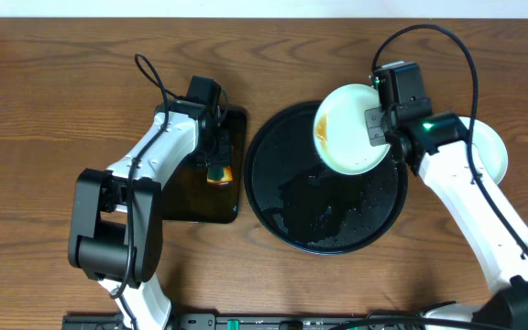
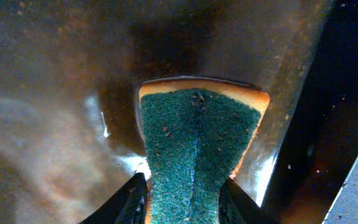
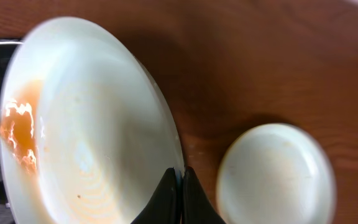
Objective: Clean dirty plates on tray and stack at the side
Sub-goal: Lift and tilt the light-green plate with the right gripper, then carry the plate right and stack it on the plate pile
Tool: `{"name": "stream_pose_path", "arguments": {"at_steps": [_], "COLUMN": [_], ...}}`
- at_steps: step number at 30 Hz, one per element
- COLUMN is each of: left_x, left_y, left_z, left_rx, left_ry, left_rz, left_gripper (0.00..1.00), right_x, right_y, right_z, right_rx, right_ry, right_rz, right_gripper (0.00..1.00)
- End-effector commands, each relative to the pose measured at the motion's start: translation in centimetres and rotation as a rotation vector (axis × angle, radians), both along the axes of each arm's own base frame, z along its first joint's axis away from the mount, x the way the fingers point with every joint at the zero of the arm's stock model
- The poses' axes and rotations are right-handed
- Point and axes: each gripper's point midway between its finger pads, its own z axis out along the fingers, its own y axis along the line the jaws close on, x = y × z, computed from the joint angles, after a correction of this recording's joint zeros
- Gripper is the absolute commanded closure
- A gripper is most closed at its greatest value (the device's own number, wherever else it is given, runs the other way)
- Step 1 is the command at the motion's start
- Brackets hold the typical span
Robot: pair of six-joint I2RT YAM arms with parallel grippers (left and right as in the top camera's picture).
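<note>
Sauce smears the held plate, so next my right gripper should tip it over the round tray, then shift to the tray's edge by the second plate [image 1: 404,181].
My right gripper [image 1: 382,129] is shut on the right rim of a pale plate [image 1: 348,128] and holds it tilted above the far part of the large round black tray [image 1: 287,206]. The plate has an orange-brown sauce smear on its left side. In the right wrist view the jaws [image 3: 180,182] pinch that plate's [image 3: 92,124] rim. A second pale plate [image 1: 491,152] lies on the wood tabletop to the right, partly under my right arm; it also shows in the right wrist view [image 3: 275,177]. My left gripper [image 1: 216,158] is shut on a green-and-yellow sponge [image 2: 197,143].
The sponge [image 1: 217,171] sits over a small rectangular black tray [image 1: 200,206] left of the round tray; its wet surface [image 2: 55,93] fills the left wrist view. The round tray looks wet with droplets. Bare wood tabletop [image 1: 53,82] surrounds both trays.
</note>
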Motion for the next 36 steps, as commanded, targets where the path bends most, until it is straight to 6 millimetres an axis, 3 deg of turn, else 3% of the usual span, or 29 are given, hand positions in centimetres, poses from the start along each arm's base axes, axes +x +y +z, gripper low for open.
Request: {"name": "stream_pose_path", "arguments": {"at_steps": [1, 4, 15, 20, 25, 32, 36], "left_x": [-0.1, -0.1, 0.2, 0.2, 0.2, 0.2, 0.1], "left_y": [0.7, 0.6, 0.6, 0.6, 0.6, 0.6, 0.6], "left_z": [0.3, 0.3, 0.3, 0.3, 0.3, 0.3, 0.3], "left_rx": [0.022, 0.021, 0.019, 0.019, 0.019, 0.019, 0.019], "left_ry": [-0.008, -0.009, -0.019, -0.019, -0.019, -0.019, -0.018], "left_rz": [0.014, 0.014, 0.014, 0.014, 0.014, 0.014, 0.014], "left_gripper": [0.63, 0.62, 0.60, 0.60, 0.60, 0.60, 0.60], "right_x": [0.0, 0.1, -0.6, -1.0, -1.2, -1.1, -0.8], "right_y": [-2.0, -3.0, -1.7, 0.5, 1.3, 1.3, 0.3], "right_z": [2.4, 3.8, 7.4, 7.8, 8.3, 8.4, 8.2], "right_rx": [-0.156, -0.246, -0.593, -0.615, -0.633, -0.621, -0.525], "right_ry": [-0.053, -0.087, -0.153, -0.178, -0.204, -0.214, -0.243], "right_rz": [0.035, 0.034, 0.065, 0.114, 0.112, 0.098, 0.006], "right_gripper": [0.99, 0.99, 0.99, 0.99, 0.99, 0.99, 0.99]}}
